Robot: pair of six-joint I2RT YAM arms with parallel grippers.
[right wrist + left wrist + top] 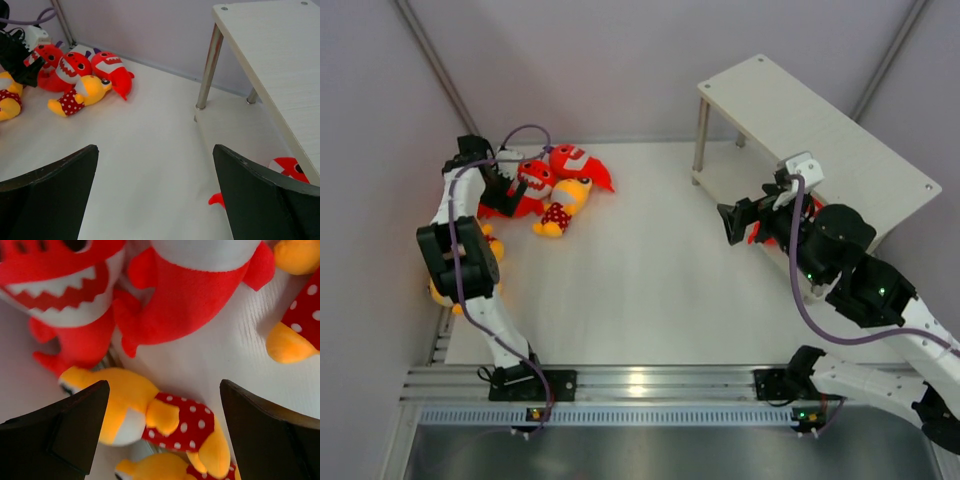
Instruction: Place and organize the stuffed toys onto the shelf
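Note:
My left gripper reaches outward and down around the middle red shark's lower body (526,207) (172,317) next, where it narrows toward the tail, since the shark lies outward and below.
My left gripper (508,188) is open at the far left over a heap of stuffed toys. In the left wrist view its jaws (164,390) stand wide apart above a yellow-orange figure (150,412) in red dotted shorts, not touching it. Two red sharks (65,285) (190,285) lie just beyond. In the top view the sharks (535,180) (575,160) and another yellow figure (560,210) lie together. My right gripper (725,222) is open and empty beside the shelf (820,130). One red shark (287,167) lies on the shelf's lower board.
More yellow figures lie by the left arm (485,238) (440,295) and in the left wrist view (295,325) (165,470). The shelf's grey legs (209,65) stand ahead of the right gripper (155,150). Walls close in at the left and back.

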